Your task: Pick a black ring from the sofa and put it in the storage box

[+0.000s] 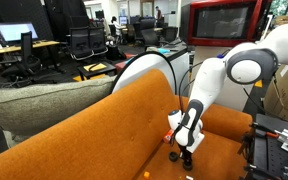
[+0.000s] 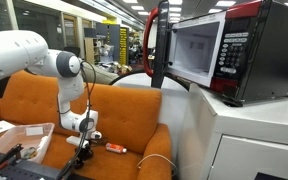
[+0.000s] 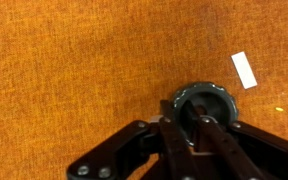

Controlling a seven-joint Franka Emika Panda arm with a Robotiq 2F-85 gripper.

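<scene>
I will lift the ring next, carry it over the storage box's sides and release it, as the open storage box [image 2: 29, 132] is across the seat from my gripper, away from the microwave.
The black ring [image 3: 220, 97] is held in the jaws by its rim, just above the burnt-orange sofa [image 3: 74, 70] seat. My gripper [image 3: 196, 120] points straight down, and its dark fingers are drawn together on the ring's near rim. In both exterior views the gripper [image 1: 187, 154] [image 2: 81, 148] is down at the sofa [image 1: 134, 120] [image 2: 124, 110] seat cushion, and in the first the ring itself is visible beside it. The storage box [image 2: 29, 132] is a pale open bin beside the sofa's end, with some items in it.
An orange-and-white tube [image 2: 116, 148] lies on the seat near the gripper. A small white strip [image 3: 244, 70] lies on the fabric beyond the ring. A grey-olive cushion [image 1: 44, 105] rests on the backrest. A red microwave [image 2: 219, 50] stands on a white cabinet beside the sofa.
</scene>
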